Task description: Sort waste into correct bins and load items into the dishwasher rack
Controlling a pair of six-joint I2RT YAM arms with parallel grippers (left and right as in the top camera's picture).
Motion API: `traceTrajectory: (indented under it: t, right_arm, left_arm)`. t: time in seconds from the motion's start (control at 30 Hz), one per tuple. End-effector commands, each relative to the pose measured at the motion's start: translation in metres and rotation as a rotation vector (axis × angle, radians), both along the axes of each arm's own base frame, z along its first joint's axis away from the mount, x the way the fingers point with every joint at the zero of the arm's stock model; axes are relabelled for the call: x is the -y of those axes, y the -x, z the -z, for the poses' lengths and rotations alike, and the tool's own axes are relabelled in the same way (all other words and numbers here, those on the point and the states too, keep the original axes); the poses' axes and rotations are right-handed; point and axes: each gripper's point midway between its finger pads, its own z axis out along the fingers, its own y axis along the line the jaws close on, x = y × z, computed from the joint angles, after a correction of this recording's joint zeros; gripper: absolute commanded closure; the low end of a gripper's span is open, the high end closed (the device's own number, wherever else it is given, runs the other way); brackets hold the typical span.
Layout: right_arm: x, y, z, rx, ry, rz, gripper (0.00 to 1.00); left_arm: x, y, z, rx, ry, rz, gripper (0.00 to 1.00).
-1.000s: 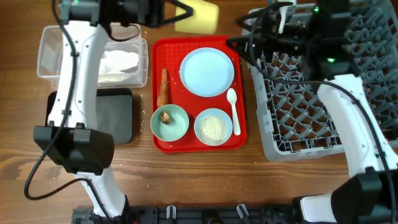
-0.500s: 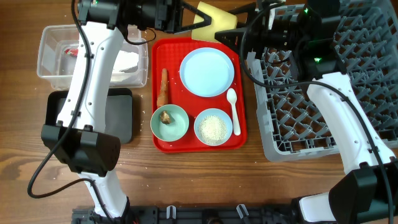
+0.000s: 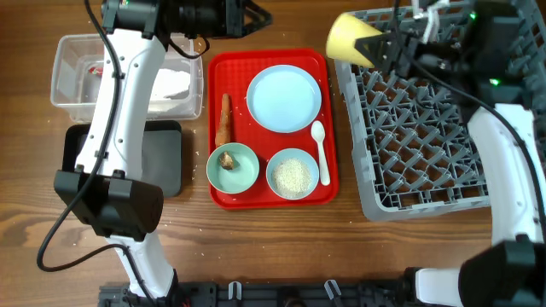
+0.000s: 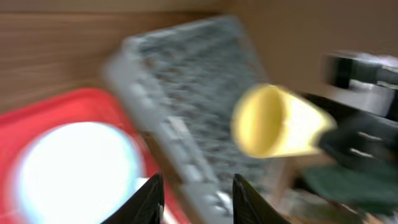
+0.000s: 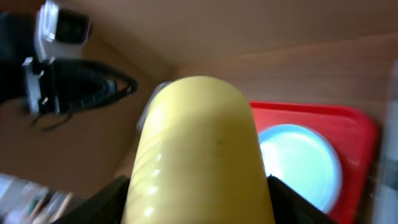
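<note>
Next, my right gripper moves back and down to release the yellow cup (image 3: 351, 36) in the rack's tray-side near corner (image 3: 396, 186), which is empty below and back from the gripper.
My right gripper (image 3: 384, 47) is shut on the small yellow cup (image 3: 351, 36), which lies on its side in the air over the far left corner of the grey dishwasher rack (image 3: 426, 128). In the right wrist view the cup (image 5: 199, 137) fills the space between the fingers. My left gripper (image 3: 256, 17) hangs past the red tray's far edge, open and holding nothing (image 4: 196, 186). On the tray sit the pale blue plate (image 3: 284, 98), white spoon (image 3: 321, 152), a bowl with a brown scrap (image 3: 233, 166), a bowl of rice (image 3: 293, 174) and a carrot piece (image 3: 224, 119).
The clear tub (image 3: 68, 94) at the left holds a white napkin (image 3: 166, 85) and a red wrapper (image 3: 98, 70). The black tray (image 3: 162, 158) lies in front of it, partly under my left arm. The red serving tray (image 3: 328, 192) lies between the bins and the rack.
The yellow cup passed from my left gripper to my right one. The right arm carried it right, over the rack's corner. The left gripper opened and drew back left.
</note>
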Motion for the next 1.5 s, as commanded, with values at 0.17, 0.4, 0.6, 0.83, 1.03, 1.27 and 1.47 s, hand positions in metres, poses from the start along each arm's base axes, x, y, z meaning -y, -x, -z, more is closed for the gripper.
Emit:
traceTrajectory:
  t: [0.17,0.4,0.6,0.83,1.03,1.27,1.47]
  right_arm:
    - [0.106,0.13,0.041,-0.531,0.613,0.493,0.72]
    - [0.094,0.171,0.125,-0.91,0.821,0.479,0.71]
    - [0.091,0.179,0.186,-0.994,0.85,0.45,0.64]
    - [0.077,0.135,0.125,-0.824,0.726,0.451,0.0]
    - [0.042,0.069,0.003,-0.412,0.524,0.4,0.03]
    - [-0.094,-0.046,0.147,-0.416,0.569,0.275,0.33]
    - [-0.083,-0.052,0.253,-0.552,0.739,0.301,0.49]
  left_arm:
    - [-0.06,-0.047,0.055,0.016,-0.344,-0.288,0.64]
    - [-0.063,-0.05,0.071,-0.013,-0.368,-0.294,0.61]
    - [-0.066,-0.049,0.074,-0.024,-0.387,-0.303,0.6]
    - [-0.067,-0.044,0.078,-0.048,-0.395,-0.298,0.36]
    - [-0.017,-0.02,0.088,0.046,-0.544,-0.118,0.24]
    - [-0.129,-0.049,0.093,-0.18,-0.528,-0.682,0.11]
    - [-0.198,-0.053,0.095,-0.226,-0.523,-0.81,0.1]
